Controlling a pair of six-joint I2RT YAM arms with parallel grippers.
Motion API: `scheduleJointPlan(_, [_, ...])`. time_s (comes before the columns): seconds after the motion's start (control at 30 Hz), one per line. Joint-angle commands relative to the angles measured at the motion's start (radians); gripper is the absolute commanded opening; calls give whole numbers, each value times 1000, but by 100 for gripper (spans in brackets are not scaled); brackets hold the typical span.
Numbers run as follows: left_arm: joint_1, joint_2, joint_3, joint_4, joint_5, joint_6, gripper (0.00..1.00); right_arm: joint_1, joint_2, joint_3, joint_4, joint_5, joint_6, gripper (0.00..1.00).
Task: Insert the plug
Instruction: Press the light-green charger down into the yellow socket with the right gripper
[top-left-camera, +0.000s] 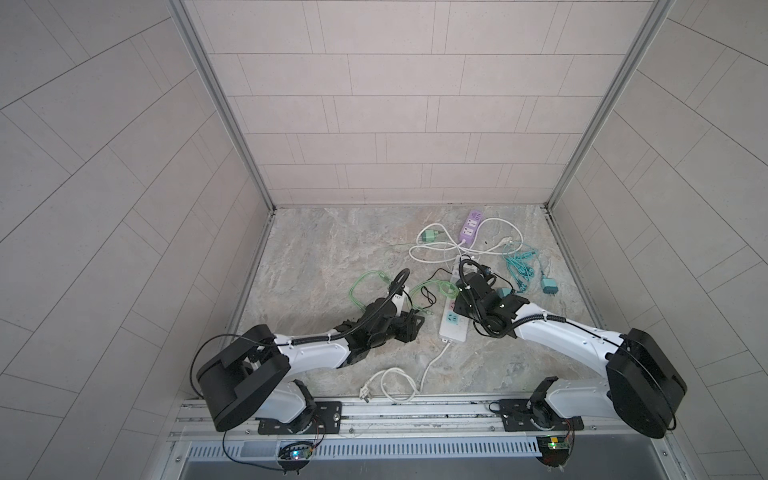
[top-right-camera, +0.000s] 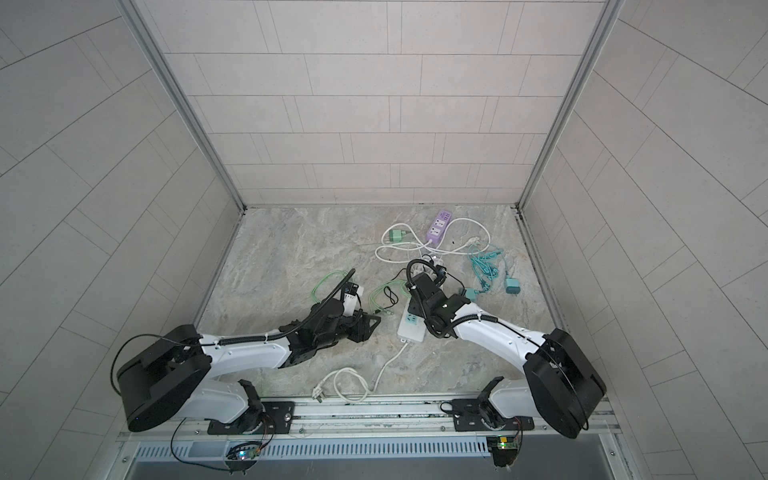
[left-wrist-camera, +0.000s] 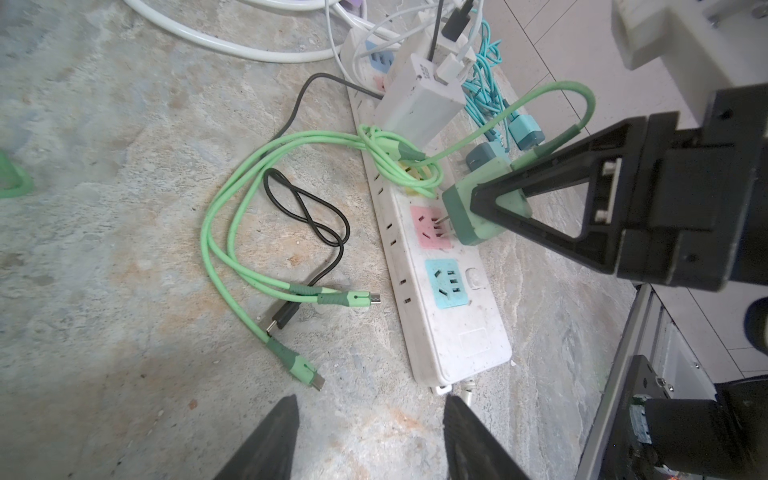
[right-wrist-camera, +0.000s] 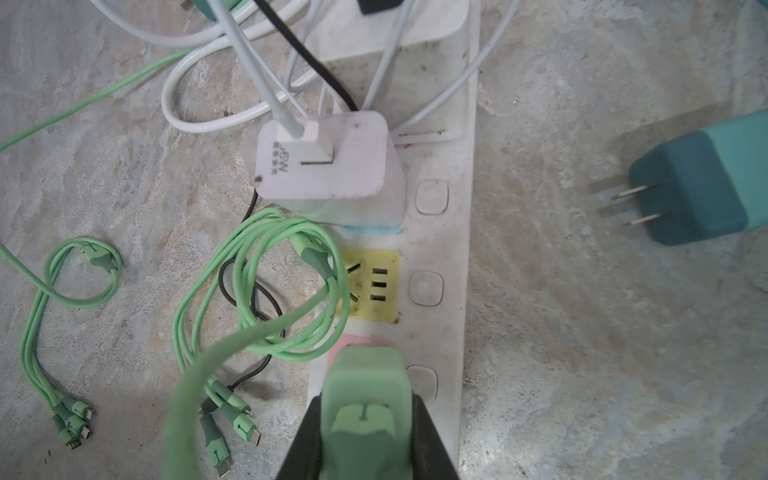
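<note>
The plug's metal pins still show, and they point at the pink socket (right-wrist-camera: 348, 341). My right gripper should move the plug outward and push it down into the pink socket, then let go.
The plug (right-wrist-camera: 363, 399), a light green charger block with a green cable, sits between the fingers of my right gripper (right-wrist-camera: 365, 419), which is shut on it. In the left wrist view the plug (left-wrist-camera: 478, 208) is tilted over the pink socket (left-wrist-camera: 428, 228) of the white power strip (left-wrist-camera: 457, 332). Its metal prongs touch the socket's slots and still show. My left gripper (left-wrist-camera: 370, 415) stands open and empty above the floor, just off the strip's near end. In both top views the strip (top-left-camera: 453, 328) (top-right-camera: 411, 328) lies between the two arms.
A white charger (right-wrist-camera: 324, 166) is plugged in further along the strip. A teal charger (right-wrist-camera: 706, 178) lies loose on the floor beside it. Green cables (left-wrist-camera: 232, 232) and a black cable (left-wrist-camera: 307, 216) lie left of the strip. A purple strip (top-left-camera: 471, 226) is at the back.
</note>
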Motion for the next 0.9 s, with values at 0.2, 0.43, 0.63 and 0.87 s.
scheduleJointPlan(0.2, [3,-30,-4,-50,-53,-16,61,23,77,4,-114,65,75,0])
scheduleJointPlan(0.43, [3,22,1,18,-8,-14,60,29,76,-11,-125,70,92,0])
scheduleJointPlan(0.63, [3,-5,5,10,-14,-15,59,72,203,85,-195,120,97,0])
scheduleJointPlan(0.87, [5,-61,17,-45,-122,-41,61,98,330,115,-216,125,111,0])
